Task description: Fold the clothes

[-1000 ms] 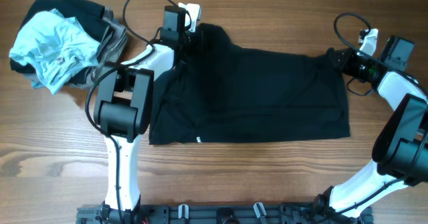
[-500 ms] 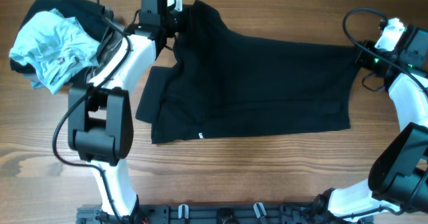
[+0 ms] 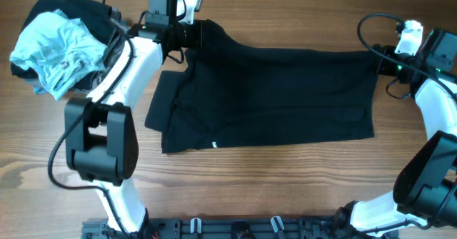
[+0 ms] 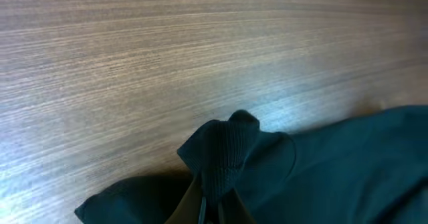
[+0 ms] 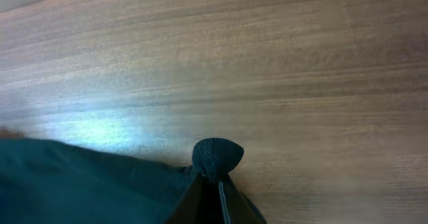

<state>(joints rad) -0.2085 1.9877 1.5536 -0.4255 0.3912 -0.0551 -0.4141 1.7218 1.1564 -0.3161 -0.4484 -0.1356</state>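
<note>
My right gripper should next move back over the garment's short side edge (image 3: 365, 83), which lies back of it, and release the garment's corner there, as the far edge is taut.
A black garment (image 3: 271, 96) lies spread across the middle of the wooden table. My left gripper (image 3: 194, 33) is shut on its far left corner, and a bunched tuft of black cloth (image 4: 224, 147) sticks out of the jaws in the left wrist view. My right gripper (image 3: 377, 59) is shut on the far right corner, with a small knot of black fabric (image 5: 217, 158) pinched in the right wrist view. The far edge runs taut between the two grippers.
A pile of clothes (image 3: 64, 46) sits at the far left: a light blue piece on top of dark and grey ones. Cables loop above both arms. The arm bases stand at the near edge (image 3: 235, 228).
Both grippers moved outward and toward the far side with the garment corners, pulling the far edge straight. The cloth shifted away from the near edge, and the left sleeve area spread out.
</note>
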